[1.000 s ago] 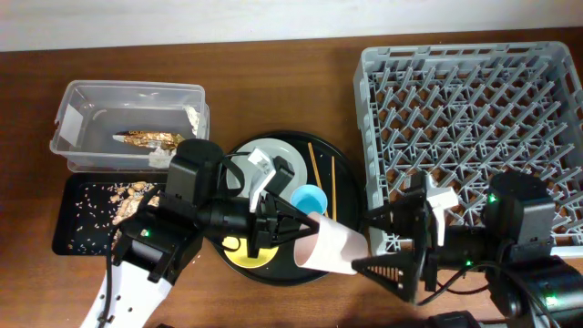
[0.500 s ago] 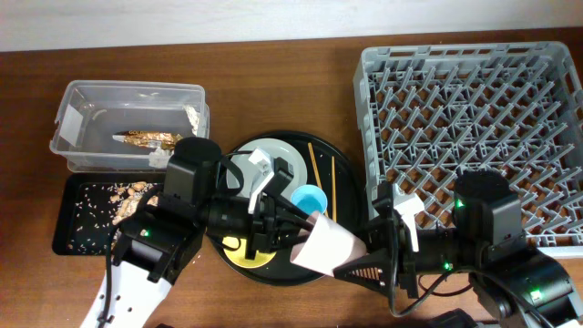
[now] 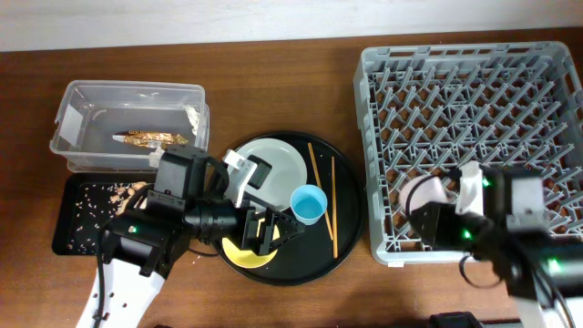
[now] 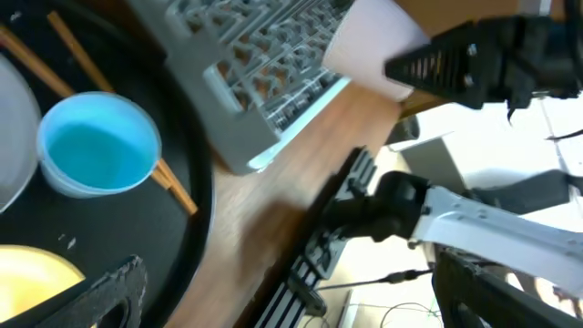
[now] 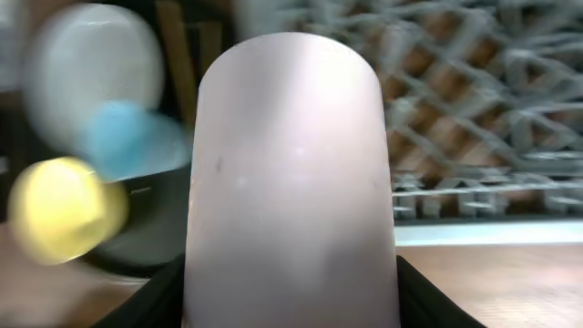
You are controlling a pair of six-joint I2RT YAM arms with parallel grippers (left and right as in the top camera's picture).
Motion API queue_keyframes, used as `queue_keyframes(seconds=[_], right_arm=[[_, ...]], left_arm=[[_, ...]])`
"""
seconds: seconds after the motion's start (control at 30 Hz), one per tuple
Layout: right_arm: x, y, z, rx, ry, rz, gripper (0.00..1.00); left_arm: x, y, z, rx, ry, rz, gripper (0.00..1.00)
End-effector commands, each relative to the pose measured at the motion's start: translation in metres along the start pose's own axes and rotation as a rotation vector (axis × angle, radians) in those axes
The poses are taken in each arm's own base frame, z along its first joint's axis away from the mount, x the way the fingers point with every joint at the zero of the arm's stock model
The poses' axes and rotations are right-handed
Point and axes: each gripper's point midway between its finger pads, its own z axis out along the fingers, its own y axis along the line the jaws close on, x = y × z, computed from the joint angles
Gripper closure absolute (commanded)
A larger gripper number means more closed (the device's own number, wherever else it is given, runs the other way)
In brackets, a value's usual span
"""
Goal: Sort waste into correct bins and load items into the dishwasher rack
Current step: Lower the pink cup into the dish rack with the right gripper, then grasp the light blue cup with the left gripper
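Note:
My right gripper lowers toward the rack's near corner beside the round tray next, where the rack's pegs stand empty, before it releases the small pink cup.
My right gripper (image 3: pixel 430 214) is shut on the small pink cup (image 3: pixel 421 194) and holds it over the front left corner of the dishwasher rack (image 3: pixel 474 109). In the right wrist view the pink cup (image 5: pixel 291 173) fills the frame, with a finger (image 5: pixel 159 292) on each side. My left gripper (image 3: pixel 269 205) stands open and holds nothing, above the round black tray (image 3: pixel 351 232). On that tray lie the blue cup (image 3: pixel 308 202), the grey-green plate (image 3: pixel 278 159), the yellow bowl (image 3: pixel 239 255) partly under my arm, and two chopsticks (image 3: pixel 333 205). The blue cup (image 4: pixel 98 144) shows in the left wrist view.
The clear tub (image 3: pixel 82 100) at the back left holds the gold foil wrapper (image 3: pixel 150 138) and white paper. In front of it the shallow black tray (image 3: pixel 68 232) carries crumbs and scraps. The rack's near wall (image 3: pixel 401 255) stands close to the round tray's right rim.
My left gripper has opened, let go of the pink cup and drawn back left. My right gripper has shut on the cup and carried it right, over the rack's corner.

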Motion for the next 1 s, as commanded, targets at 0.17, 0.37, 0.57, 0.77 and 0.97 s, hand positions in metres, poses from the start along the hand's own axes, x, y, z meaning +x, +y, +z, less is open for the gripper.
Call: queue_keyframes(seconds=[0.17,0.37,0.57,0.77,0.97], right_arm=[[-0.031,-0.038,0.067,0.262,0.234,0.033,0.59],[-0.024,-0.053,0.085,0.316,0.329,0.116,0.54],[-0.044,-0.029,0.068,0.194,0.258,0.113,0.01],[-0.048,0.027,-0.005,-0.123,0.033,0.013,0.0],[-0.019,0.054,-0.068,-0.295,-0.12,-0.04,0.0]], left_arm=[[0.007,0.015,-0.005,-0.103,0.018,0.006,0.01],[0.01,0.015,-0.006,-0.105,0.029,0.014,0.01],[0.011,0.027,-0.007,-0.174,0.031,0.007,0.01],[0.022,0.057,-0.016,-0.356,0.058,-0.054,0.04],[0.036,0.096,-0.015,-0.653,0.075,-0.156,0.19]])
